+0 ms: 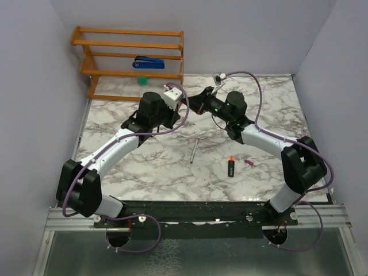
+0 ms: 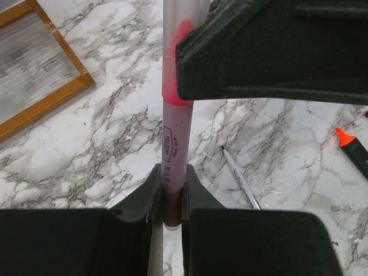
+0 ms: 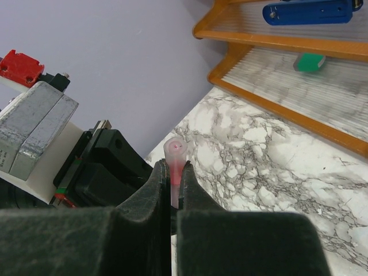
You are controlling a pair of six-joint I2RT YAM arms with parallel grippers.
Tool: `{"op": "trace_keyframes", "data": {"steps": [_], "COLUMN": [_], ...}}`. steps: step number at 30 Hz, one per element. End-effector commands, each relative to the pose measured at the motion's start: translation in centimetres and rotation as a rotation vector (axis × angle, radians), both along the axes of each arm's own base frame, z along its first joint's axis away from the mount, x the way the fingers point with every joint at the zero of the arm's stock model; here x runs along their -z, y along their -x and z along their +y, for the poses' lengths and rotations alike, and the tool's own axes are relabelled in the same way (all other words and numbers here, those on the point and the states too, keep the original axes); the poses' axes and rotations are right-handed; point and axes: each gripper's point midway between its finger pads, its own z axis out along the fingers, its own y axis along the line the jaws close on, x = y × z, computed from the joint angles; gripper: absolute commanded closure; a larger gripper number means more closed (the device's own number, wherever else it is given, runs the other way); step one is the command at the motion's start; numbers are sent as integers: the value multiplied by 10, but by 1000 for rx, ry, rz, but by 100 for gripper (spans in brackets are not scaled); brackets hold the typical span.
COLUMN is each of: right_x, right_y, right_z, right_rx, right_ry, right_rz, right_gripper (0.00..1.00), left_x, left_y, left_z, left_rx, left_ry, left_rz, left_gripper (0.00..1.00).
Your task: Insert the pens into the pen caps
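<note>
The pen's upper end is inside the cap and my left gripper holds the body of the pen, so my right gripper will slide off the cap, move well down and back toward its base, and then open.
My left gripper (image 2: 172,178) is shut on the lower barrel of the slim pink pen (image 2: 174,144), which stands upright between its fingers. The pen's upper end sits inside the pale pink cap (image 2: 183,40). My right gripper (image 3: 174,172) is shut on that cap (image 3: 175,150), whose closed end pokes out past the fingertips. In the top view the two grippers meet above the back middle of the table. The silver-grey pen (image 1: 194,150) lies on the marble, and the black marker with the orange tip (image 1: 230,167) lies to its right. A magenta cap (image 1: 249,163) lies beside the marker.
A wooden rack (image 1: 132,57) stands at the back left against the wall. A blue stapler (image 1: 148,62) and a small green block (image 1: 143,80) rest on its shelves. Grey walls close the table on three sides. Cables loop off both wrists.
</note>
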Motion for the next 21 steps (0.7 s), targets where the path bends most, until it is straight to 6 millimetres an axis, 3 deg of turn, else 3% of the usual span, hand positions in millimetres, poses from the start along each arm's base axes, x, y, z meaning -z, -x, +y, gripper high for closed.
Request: {"op": "trace_keyframes", "data": {"steps": [1,13,21], "right_x": [155,167,162], "right_y": [170,175,173], "right_z": [25,27,28], "right_rx": [-570,-593,-590], "right_ry": [292,320,326], "right_rz": [621,658,642], "right_gripper": [100,100,100], "left_x": [-241,-252,-240], "left_y": [-32,-26,-27], "left_z": [46,51,53], "left_rx": [-239,-238,-245], "left_ry": [384,403,393], "left_rz": [-701,-734,-713], "left_gripper": [100,100,100]}}
